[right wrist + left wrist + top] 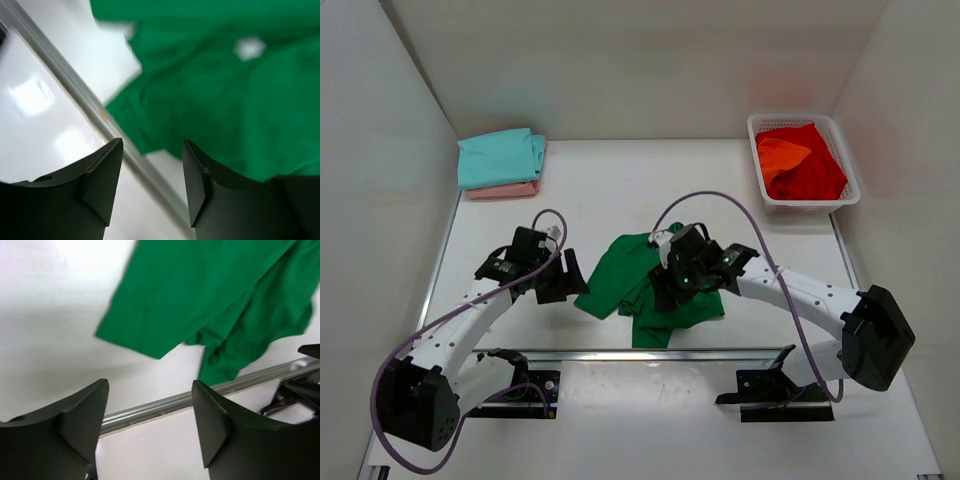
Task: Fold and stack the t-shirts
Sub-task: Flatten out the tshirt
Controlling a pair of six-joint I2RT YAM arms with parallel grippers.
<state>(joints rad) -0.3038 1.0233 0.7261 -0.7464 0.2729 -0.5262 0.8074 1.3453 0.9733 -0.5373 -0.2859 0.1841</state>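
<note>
The green shirt's hem near the bar [658, 339] [139, 138] is bunched and lies below my open fingers, so I will lower my right gripper slightly back onto it.
A dark green t-shirt [638, 288] lies crumpled on the table near the front middle; it also shows in the left wrist view [200, 300] and the right wrist view [225, 90]. My left gripper [570, 285] hovers just left of it, open [150, 405], with only table and rail between its fingers. My right gripper [665, 292] hangs over the shirt's middle, open [152, 170] and holding nothing. A folded teal t-shirt [500, 157] rests on a folded pale pink one [502, 190] at the back left. A red t-shirt [815, 175] and an orange one [782, 155] lie in the basket.
The white lattice basket [790, 117] stands at the back right corner. A metal rail [650, 353] runs along the table's front edge, just below the green shirt, seen too as the rail [165, 405] in the left wrist view. White walls close in the left, back and right sides.
</note>
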